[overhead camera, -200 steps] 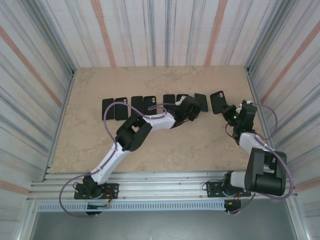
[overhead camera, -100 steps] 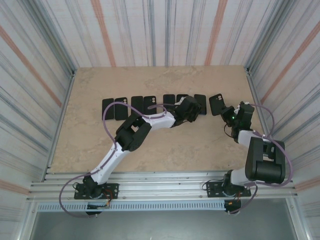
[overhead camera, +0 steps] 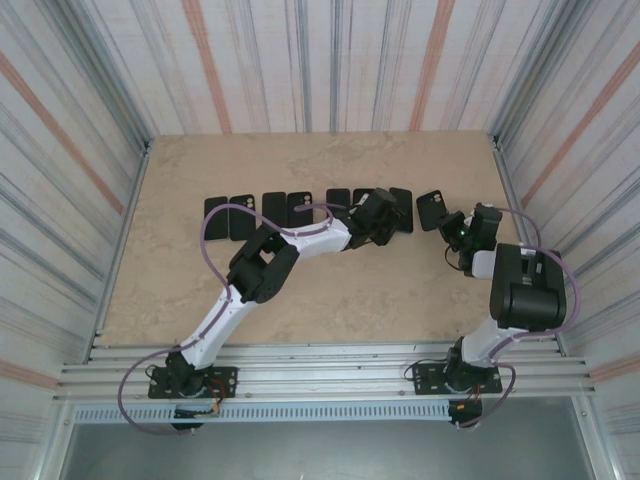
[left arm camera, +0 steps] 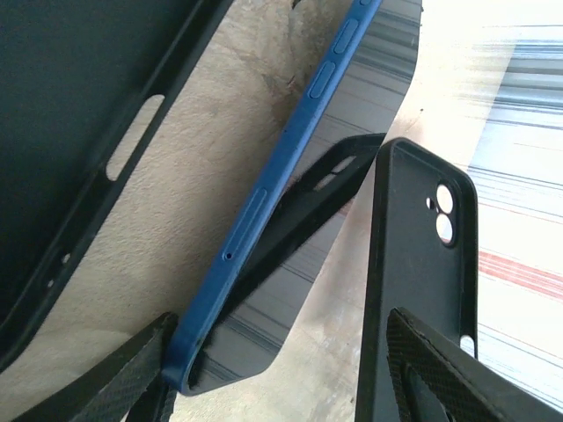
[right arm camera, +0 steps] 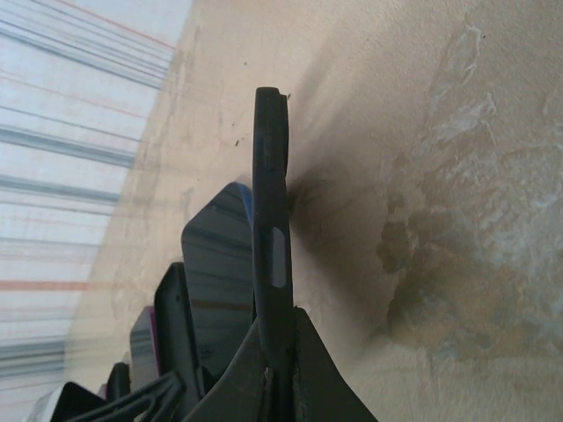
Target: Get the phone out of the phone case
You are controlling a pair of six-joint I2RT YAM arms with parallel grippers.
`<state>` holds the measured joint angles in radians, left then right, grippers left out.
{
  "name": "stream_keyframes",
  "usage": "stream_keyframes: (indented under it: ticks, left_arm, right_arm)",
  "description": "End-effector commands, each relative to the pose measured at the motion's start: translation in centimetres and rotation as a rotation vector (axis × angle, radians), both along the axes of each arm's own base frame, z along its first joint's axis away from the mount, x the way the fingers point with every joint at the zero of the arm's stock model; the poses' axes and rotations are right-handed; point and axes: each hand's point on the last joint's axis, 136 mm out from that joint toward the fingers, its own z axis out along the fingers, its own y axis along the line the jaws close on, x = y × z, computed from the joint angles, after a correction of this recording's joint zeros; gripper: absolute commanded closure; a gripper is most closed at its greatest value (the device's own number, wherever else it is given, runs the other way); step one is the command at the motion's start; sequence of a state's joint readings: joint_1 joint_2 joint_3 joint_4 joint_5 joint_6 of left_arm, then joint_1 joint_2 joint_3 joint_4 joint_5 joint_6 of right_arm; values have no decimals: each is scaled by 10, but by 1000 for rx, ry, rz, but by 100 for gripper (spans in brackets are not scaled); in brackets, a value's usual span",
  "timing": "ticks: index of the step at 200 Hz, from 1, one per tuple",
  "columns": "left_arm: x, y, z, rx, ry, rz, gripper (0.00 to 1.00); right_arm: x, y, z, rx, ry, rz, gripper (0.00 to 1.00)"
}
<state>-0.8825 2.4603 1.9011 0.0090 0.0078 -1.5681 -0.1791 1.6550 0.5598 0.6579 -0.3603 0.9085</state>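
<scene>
My right gripper lowers the empty case toward the blue phone next and releases it beside the phone, since bare table lies below this gripper.
A blue phone lies screen up on the table, free of any case; from above it is the dark slab at the right end of the row. My left gripper stands open around its near corner, the left finger beside the blue edge. The black phone case, with its camera cut-out, is empty and held nearly flat to the right of the phone. My right gripper is shut on that case, seen edge-on. From above the case sits just left of the right gripper.
Several more dark phones and cases lie in a row across the middle of the beige table. One black case lies close on the left of the left gripper. Striped walls close in the table's sides.
My left gripper's jaws have opened, leaving the blue phone lying on the table. The right arm folded in slightly, still shut on the black case.
</scene>
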Motion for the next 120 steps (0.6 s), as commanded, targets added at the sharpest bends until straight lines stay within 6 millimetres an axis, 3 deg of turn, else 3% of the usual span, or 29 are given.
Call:
stream_keyframes:
  ticks: [1, 85, 120]
  left_arm:
    - [1, 4, 37, 12, -39, -23, 36]
    - [4, 8, 43, 37, -60, -43, 35]
    - [3, 10, 43, 38, -59, -44, 35]
  right_arm:
    - [18, -7, 9, 5, -51, -19, 100]
    - [29, 2, -16, 61, -29, 20, 89]
    - [25, -1, -18, 34, -17, 17, 69]
